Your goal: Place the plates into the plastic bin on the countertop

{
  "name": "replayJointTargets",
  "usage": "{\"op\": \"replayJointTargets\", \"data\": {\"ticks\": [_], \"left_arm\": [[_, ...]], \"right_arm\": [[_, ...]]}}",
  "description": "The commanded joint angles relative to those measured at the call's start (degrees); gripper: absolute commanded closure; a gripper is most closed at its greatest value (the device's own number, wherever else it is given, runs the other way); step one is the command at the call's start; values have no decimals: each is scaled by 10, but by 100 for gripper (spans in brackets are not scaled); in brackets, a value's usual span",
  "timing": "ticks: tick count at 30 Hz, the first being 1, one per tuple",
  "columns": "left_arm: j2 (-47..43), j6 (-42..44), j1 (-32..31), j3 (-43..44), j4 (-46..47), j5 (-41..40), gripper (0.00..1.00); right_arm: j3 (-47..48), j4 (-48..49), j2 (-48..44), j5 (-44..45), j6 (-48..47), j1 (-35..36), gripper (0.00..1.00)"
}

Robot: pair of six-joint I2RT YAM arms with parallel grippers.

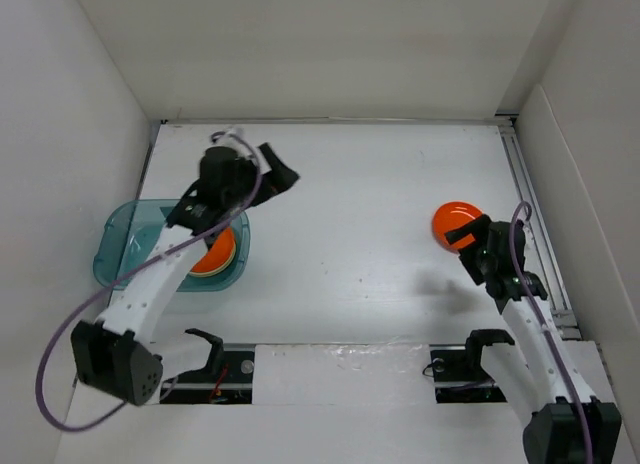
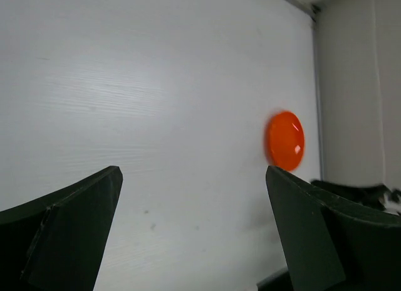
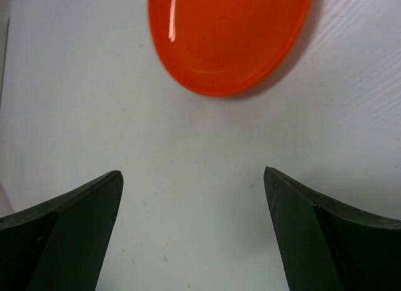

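The robot will next lower its open right gripper toward the white countertop until the fingers straddle the orange plate's near rim (image 1: 472,246) (image 3: 249,85), because the plate lies flat below them.
One orange plate (image 1: 452,220) lies flat on the white countertop (image 1: 370,244) at the right. My right gripper (image 1: 468,236) hovers just short of its near rim, open and empty. In the right wrist view that orange plate (image 3: 229,34) fills the top, ahead of the open right gripper (image 3: 193,178). The teal plastic bin (image 1: 125,239) sits at the left, and another orange plate (image 1: 218,256) lies in it, partly hidden by my left arm. My left gripper (image 1: 280,174) is raised beyond the bin's far right corner, open, holding nothing. From the left gripper (image 2: 194,178), the far orange plate (image 2: 285,140) shows across the countertop.
White walls (image 1: 80,134) close in the countertop on the left, back and right. A metal rail (image 1: 535,214) runs along the right edge near the plate. The right arm's dark body (image 2: 357,190) shows at the lower right of the left wrist view.
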Motion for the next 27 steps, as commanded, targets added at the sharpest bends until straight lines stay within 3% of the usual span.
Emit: {"op": "replayJointTargets", "data": {"ticks": [1,6,16,25,27], "left_arm": [[74,7,-141,74,59,-37,0],[184,-13,-226,110,121,-25,0],[222,-12,-227,122,150,2,0],[202,-7,-227,122,144,-9,0],[202,-12,-227,117,144,-9,0]], "right_arm": [[-13,29,27,17,17,-59,0],[-26,96,114,-19,5,-111,4],[36,156,313,8,-19,-166,21],[84,164,409,-32,-44,-195,47],[93,164,426,-48,-50,-195,58]]}}
